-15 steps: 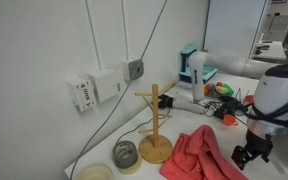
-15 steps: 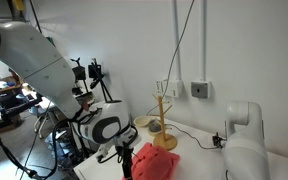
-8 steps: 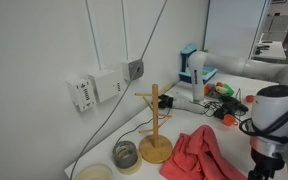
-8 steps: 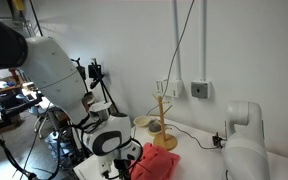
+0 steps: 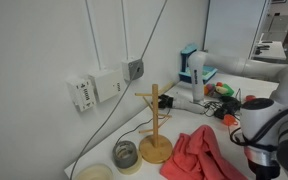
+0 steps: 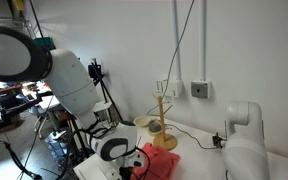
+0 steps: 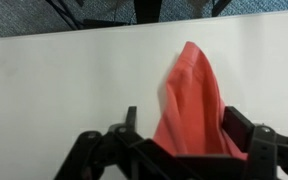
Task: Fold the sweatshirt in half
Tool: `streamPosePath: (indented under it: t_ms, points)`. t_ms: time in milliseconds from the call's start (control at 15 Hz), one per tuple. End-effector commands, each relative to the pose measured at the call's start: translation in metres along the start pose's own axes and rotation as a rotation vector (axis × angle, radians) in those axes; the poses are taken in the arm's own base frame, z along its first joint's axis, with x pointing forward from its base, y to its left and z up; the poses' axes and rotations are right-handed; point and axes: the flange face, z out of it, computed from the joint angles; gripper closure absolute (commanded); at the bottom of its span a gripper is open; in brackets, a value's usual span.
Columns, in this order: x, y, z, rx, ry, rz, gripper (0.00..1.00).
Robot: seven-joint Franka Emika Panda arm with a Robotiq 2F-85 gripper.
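Next, my gripper shifts slightly toward the end of the sweatshirt's fold point(image 7: 192, 98) by the table edge and closes across it. The fold runs between my open fingers.
The coral-red sweatshirt point(image 5: 199, 155) lies crumpled on the white table, also seen in an exterior view point(image 6: 156, 163). In the wrist view a ridge of it point(image 7: 189, 100) runs up between my fingers. My gripper point(image 7: 184, 135) is open, its two black fingers set wide on either side of the fabric's near edge. In an exterior view the gripper point(image 6: 125, 170) is low at the sweatshirt's edge. In the view with the wall box only the arm point(image 5: 269, 130) shows; the fingers are below the frame.
A wooden mug-tree stand point(image 5: 155, 125) stands behind the sweatshirt, near the wall, also in an exterior view point(image 6: 162, 115). Round tape rolls point(image 5: 126, 155) lie beside its base. Orange cups and a blue-white box point(image 5: 194, 68) sit further along the table. The table edge point(image 7: 84, 30) is close.
The arm has come down and closer to the sweatshirt's near edge. Its gripper has dropped out of the bottom of one exterior view and now sits at the fabric.
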Motion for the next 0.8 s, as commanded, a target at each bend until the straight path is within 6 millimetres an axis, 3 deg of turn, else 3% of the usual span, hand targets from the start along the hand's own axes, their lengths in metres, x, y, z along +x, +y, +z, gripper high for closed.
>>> streamPosePath:
  t_ms: [0,267,467,733]
  points:
    - [0.011,0.008,0.008,0.003,-0.048,-0.047,0.42]
    - [0.013,0.009,0.010,0.002,-0.081,-0.066,0.73]
    - [0.003,0.007,0.007,-0.005,-0.131,-0.102,0.96]
    - [-0.015,0.012,0.002,-0.047,-0.232,-0.124,1.00]
